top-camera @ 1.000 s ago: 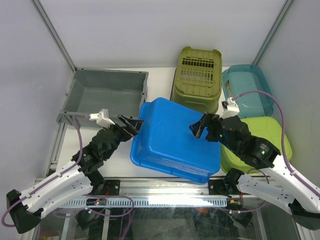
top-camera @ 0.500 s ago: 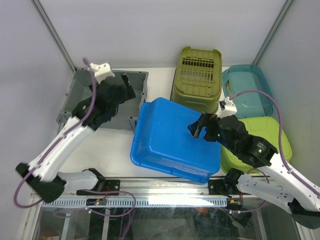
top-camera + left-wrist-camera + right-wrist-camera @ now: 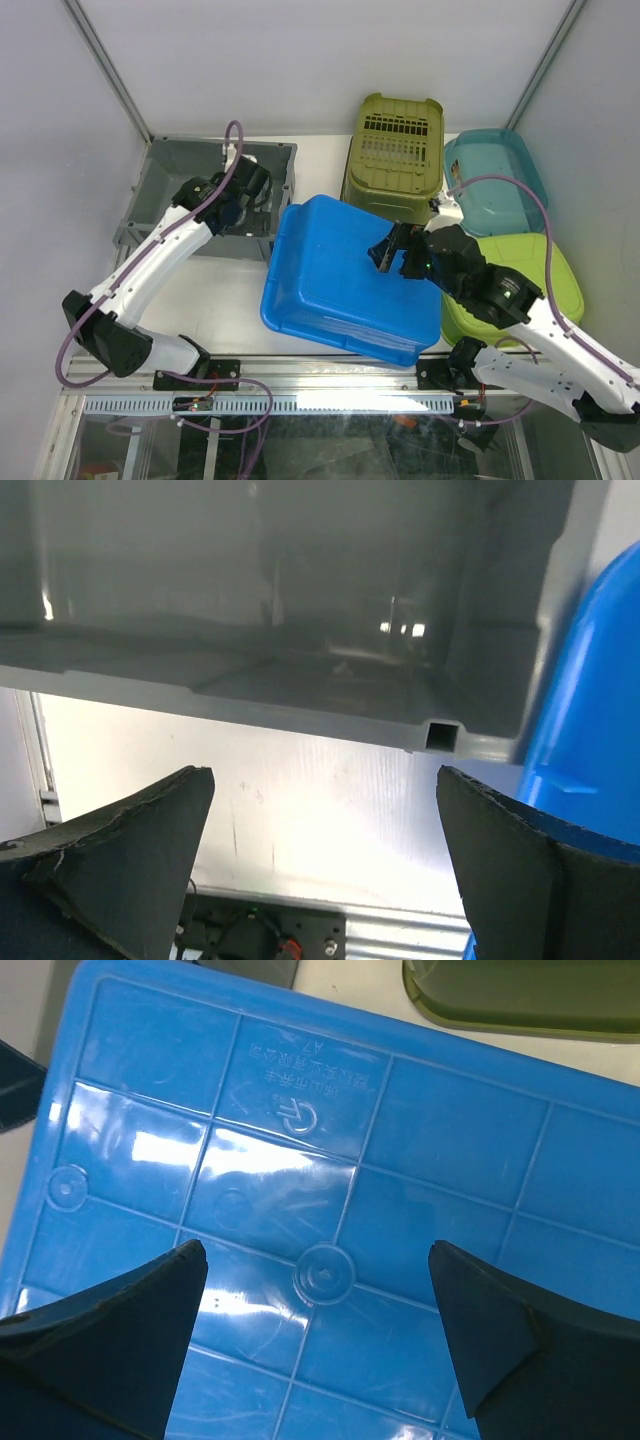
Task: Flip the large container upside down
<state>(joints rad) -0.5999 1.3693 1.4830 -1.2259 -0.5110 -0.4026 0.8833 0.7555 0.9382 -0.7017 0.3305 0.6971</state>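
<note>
I will turn my left gripper next and swing it outward, down onto the large container's rim facing the olive-green tub, because that rim is to its right in the top view.
The large container, a dark-grey crate point(image 3: 170, 185), stands open side up at the back left. The left wrist view looks into its inside point(image 3: 250, 600) and along its near rim. My left gripper point(image 3: 255, 195) is open and empty, held above the crate's near right corner; in its own view point(image 3: 322, 772) the white table shows between the fingers. My right gripper point(image 3: 385, 250) is open and empty just above the upturned base of the bright blue tub point(image 3: 340, 280), apart from the crate. In its wrist view point(image 3: 315, 1247) the fingers straddle the blue tub's ribbed base point(image 3: 400, 1160).
The blue tub lies upside down mid-table, tilted, its left edge close to the crate's right wall point(image 3: 590, 680). An olive-green tub point(image 3: 395, 150) stands upside down behind it. A teal tub point(image 3: 495, 180) and a lime-green tub point(image 3: 545, 265) are at the right.
My left arm has swung from the blue tub's left edge up and back over the grey crate. My right gripper has shifted slightly left over the blue tub. The containers have not moved.
</note>
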